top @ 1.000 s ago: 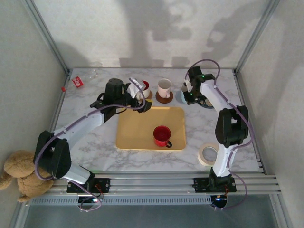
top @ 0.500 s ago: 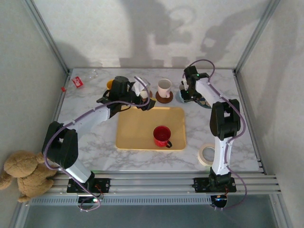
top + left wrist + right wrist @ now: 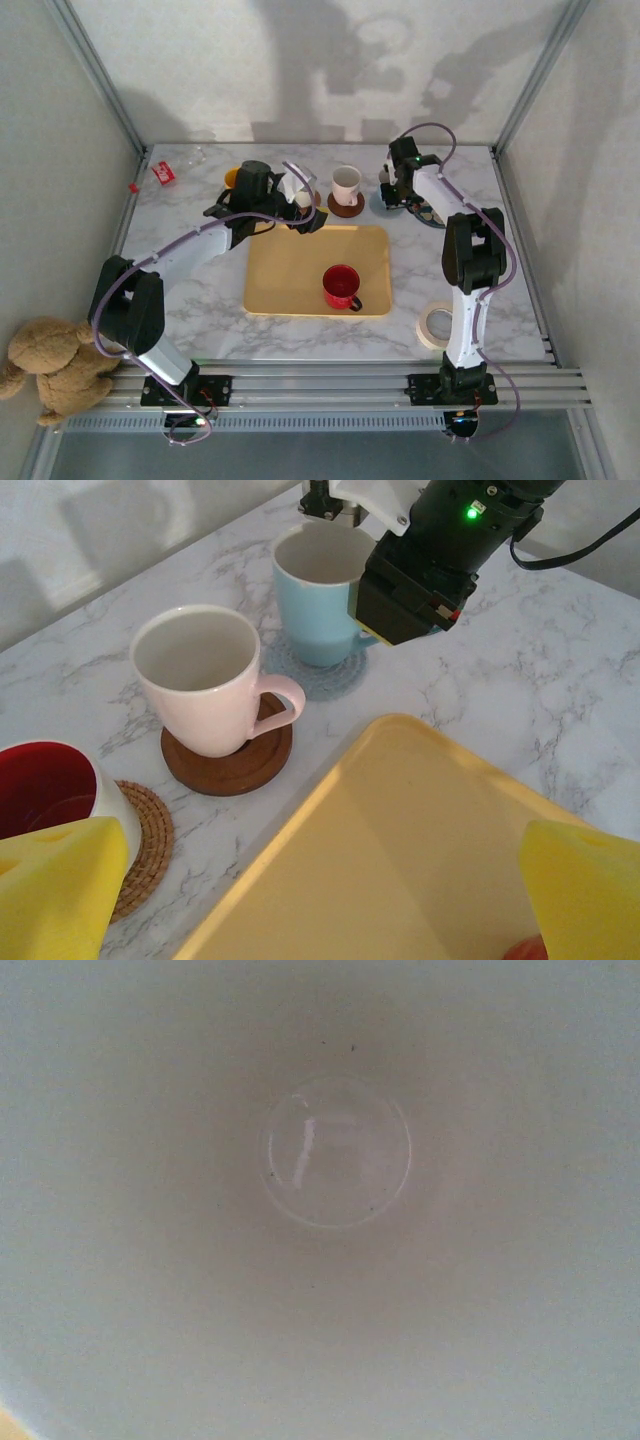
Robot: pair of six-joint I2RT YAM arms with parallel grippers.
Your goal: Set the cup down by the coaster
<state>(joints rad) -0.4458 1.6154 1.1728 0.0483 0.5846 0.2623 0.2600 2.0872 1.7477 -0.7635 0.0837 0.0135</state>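
Note:
The cup already stands on the grey-blue coaster (image 3: 377, 207) below. My right gripper will go down just slightly next and let go of the cup there.
A light blue cup (image 3: 318, 590) stands on a grey-blue coaster (image 3: 322, 672) at the back right of the table. My right gripper (image 3: 393, 192) is at its rim on the handle side, shut on the cup. Its black wrist body (image 3: 425, 570) hides the fingers. The right wrist view looks straight down into the cup's white inside (image 3: 335, 1160). My left gripper (image 3: 320, 900) hangs open over the yellow tray's (image 3: 400, 820) back edge, its yellow fingers (image 3: 585, 880) wide apart with nothing between them. A red cup (image 3: 342, 287) stands in the tray.
A pink cup (image 3: 205, 685) sits on a brown coaster (image 3: 235, 765). A white cup with a red inside (image 3: 45, 785) sits on a woven coaster (image 3: 148, 840). A tape roll (image 3: 437, 325) lies near the front right. A teddy bear (image 3: 50, 370) sits off the table's left.
The left arm has swung its gripper a little to the right. The right arm has folded more upright while its gripper stays at the blue cup.

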